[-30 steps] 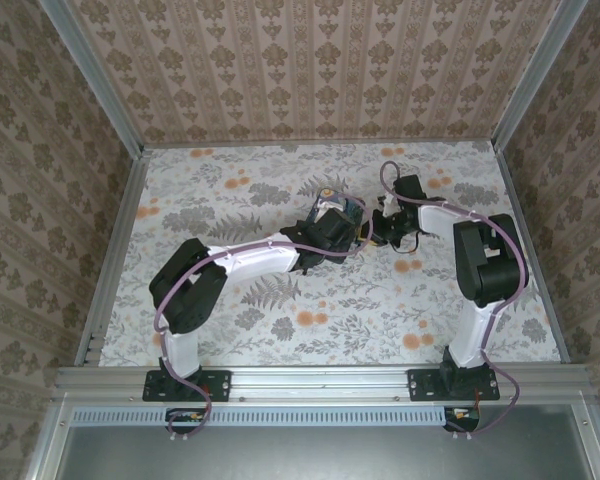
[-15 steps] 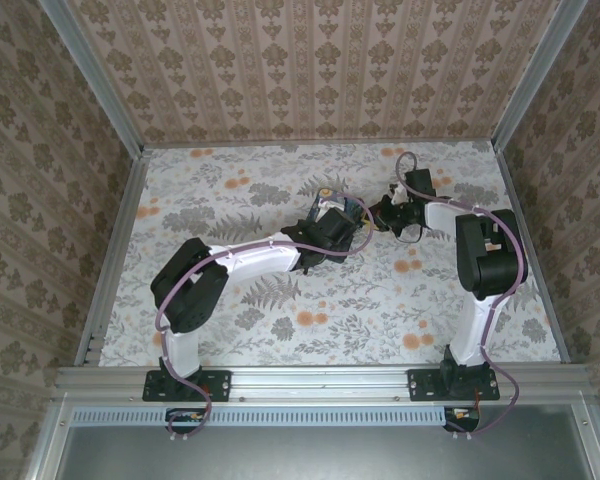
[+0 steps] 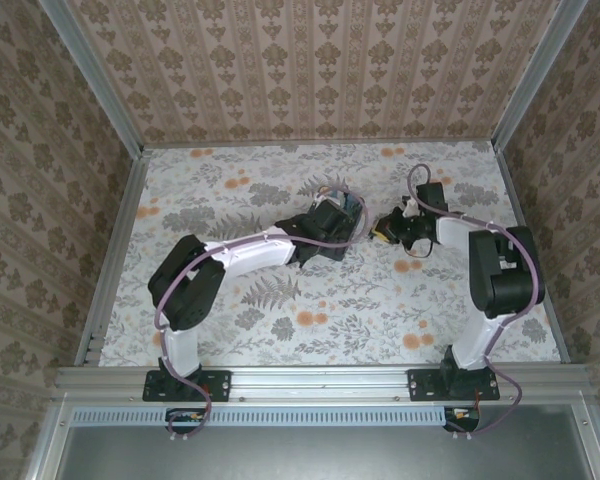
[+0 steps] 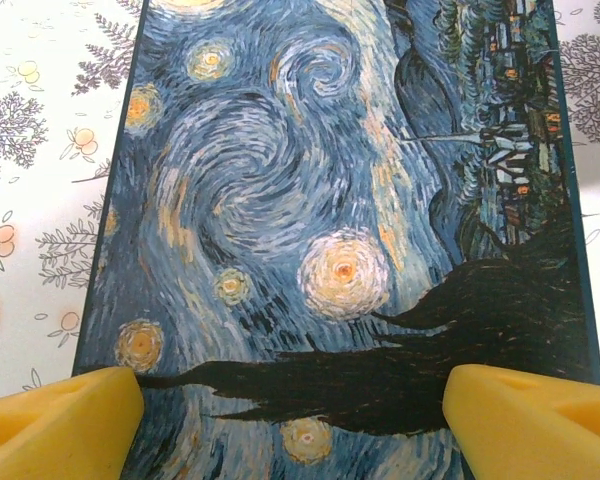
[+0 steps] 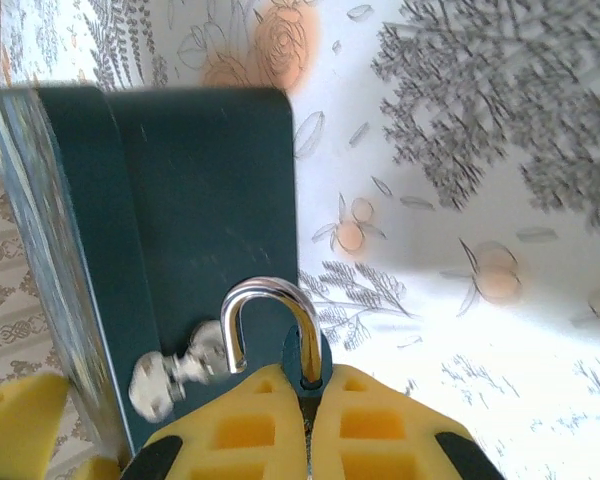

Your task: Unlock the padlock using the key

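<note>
The robot's right gripper will next move back and down and release the unhooked padlock on the open cloth before the box, since that cloth lies back of and below the gripper.
The small teal padlock (image 5: 306, 358) is pinched between my right gripper's yellow fingers (image 5: 240, 430); the right gripper (image 5: 308, 402) is shut on it. Its silver shackle (image 5: 270, 295) stands up with the left end free, just beside a silver stud (image 5: 170, 378) on the dark teal side of the starry-night box (image 5: 180, 200). I see no key. My left gripper (image 4: 292, 410) is spread wide, with its yellow pads (image 4: 60, 420) over the painted lid of the box (image 4: 330, 200). From above, the right gripper (image 3: 382, 232) sits just right of the box (image 3: 345, 205) and the left gripper (image 3: 325, 225).
The box lies on a floral tablecloth (image 3: 280, 300) near the middle of the table. Patterned walls and aluminium rails (image 3: 115, 250) close in the sides and back. Open cloth lies in front of both grippers and to the left.
My right arm has swung to the right and its gripper has risen slightly, staying by the box's right side. The left wrist and box have shifted a little away from the arms' bases.
</note>
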